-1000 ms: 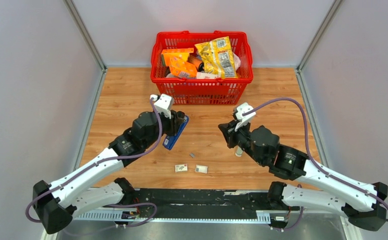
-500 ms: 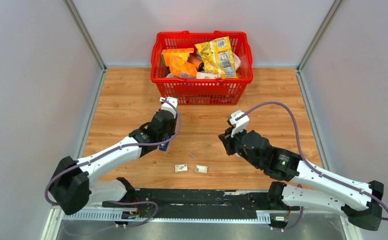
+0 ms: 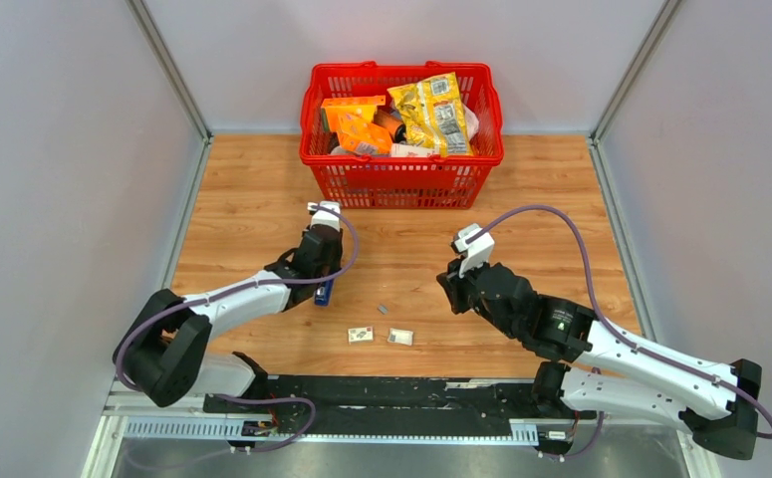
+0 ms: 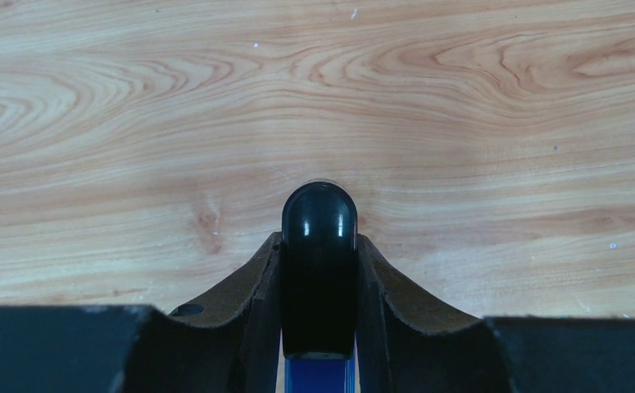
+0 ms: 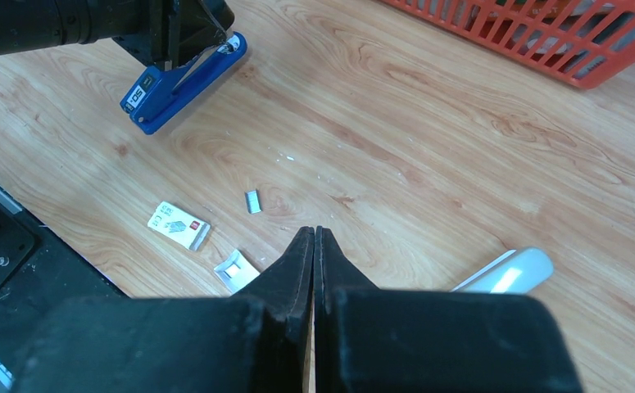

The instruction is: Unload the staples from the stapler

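Note:
The stapler should go on the wood beneath, so my left gripper needs to lower it a little first and then open.
The stapler [image 3: 324, 292], blue with a black top end, is held in my left gripper [image 3: 321, 271], left of the table's middle. In the left wrist view the fingers are shut on its black end [image 4: 319, 237], and blue shows below it. In the right wrist view the stapler [image 5: 184, 82] hangs tilted just above the wood. One small dark grey strip of staples [image 3: 384, 309] lies on the table between the arms; it also shows in the right wrist view [image 5: 253, 201]. My right gripper [image 3: 455, 288] is shut and empty [image 5: 314, 233], to the right of the staples.
A red basket [image 3: 401, 179] full of snack packets stands at the back centre. Two small white box pieces [image 3: 361, 335] [image 3: 399, 338] lie near the front edge. A white cylinder [image 5: 510, 270] lies by my right gripper.
My left gripper has swung down and nearer with the stapler, which now points more downward. My right gripper has dropped a little toward the table and stayed shut.

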You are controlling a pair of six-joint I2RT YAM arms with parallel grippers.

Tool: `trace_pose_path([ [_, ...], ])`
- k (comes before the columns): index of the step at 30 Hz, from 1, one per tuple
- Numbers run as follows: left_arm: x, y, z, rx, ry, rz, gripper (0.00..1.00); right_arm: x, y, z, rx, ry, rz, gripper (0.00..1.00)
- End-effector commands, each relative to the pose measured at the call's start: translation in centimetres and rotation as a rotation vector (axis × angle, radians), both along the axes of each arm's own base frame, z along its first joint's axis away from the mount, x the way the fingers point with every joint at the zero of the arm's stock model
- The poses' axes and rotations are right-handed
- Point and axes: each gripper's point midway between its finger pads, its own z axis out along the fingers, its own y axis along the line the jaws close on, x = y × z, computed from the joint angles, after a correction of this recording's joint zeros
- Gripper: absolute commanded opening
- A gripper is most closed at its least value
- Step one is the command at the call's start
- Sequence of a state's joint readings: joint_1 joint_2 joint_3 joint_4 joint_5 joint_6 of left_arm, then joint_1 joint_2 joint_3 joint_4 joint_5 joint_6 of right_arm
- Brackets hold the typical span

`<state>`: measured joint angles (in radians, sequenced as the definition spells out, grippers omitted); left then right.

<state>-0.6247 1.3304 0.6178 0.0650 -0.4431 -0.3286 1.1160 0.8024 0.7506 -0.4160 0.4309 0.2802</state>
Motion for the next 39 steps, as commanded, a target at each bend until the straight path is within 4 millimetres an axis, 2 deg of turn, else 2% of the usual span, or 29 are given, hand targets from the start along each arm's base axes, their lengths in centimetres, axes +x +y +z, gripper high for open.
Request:
trace_pose_path([
  [1,1.7,-1.1,1.6,-0.110,-0.086,0.023,0.04,0.0,-0.1,0.7,0.020,-0.002,-0.009,0.01],
  [4,1.4,-1.1,0.8,-0.116,-0.072,0.028,0.08,0.1,0.0,0.7,0.021,-0.002,-0.011,0.01],
  [7,1.1,-1.0,0.2,-0.124,-0.068,0.027,0.20,0.1,0.1,0.6,0.021,0.004,-0.008,0.01],
  [10,1.0,-1.0,0.0,-0.127,-0.066,0.024,0.27,0.0,0.2,0.4,0.024,0.012,-0.010,0.01],
  [15,0.8,-1.2,-0.6,-0.136,-0.059,0.015,0.31,0.0,0.3,0.1,0.022,0.023,-0.015,0.01],
  [23,0.2,-0.9,-1.9,-0.149,-0.041,0.028,0.37,0.0,0.3,-0.3,0.015,0.034,-0.022,0.11],
  [25,0.2,-0.8,-1.9,-0.145,-0.044,0.031,0.39,0.1,0.3,-0.3,0.013,0.036,-0.024,0.12],
  [26,0.1,-0.7,-1.9,-0.146,-0.043,0.031,0.50,0.1,0.3,-0.3,0.013,0.036,-0.024,0.14],
  [32,-0.3,-0.4,-1.4,-0.149,-0.046,0.034,0.51,0.3,0.5,-0.3,0.005,0.034,-0.026,0.17],
  [36,-0.6,0.0,-0.2,-0.155,-0.062,0.039,0.56,0.4,0.6,-0.2,-0.003,0.028,-0.026,0.18],
  [38,-0.7,0.2,0.8,-0.159,-0.079,0.043,0.59,0.6,0.6,0.0,-0.006,0.025,-0.030,0.18],
  [39,-0.7,0.2,1.9,-0.173,-0.100,0.043,0.64,0.6,0.6,0.0,-0.009,0.023,-0.031,0.18],
])
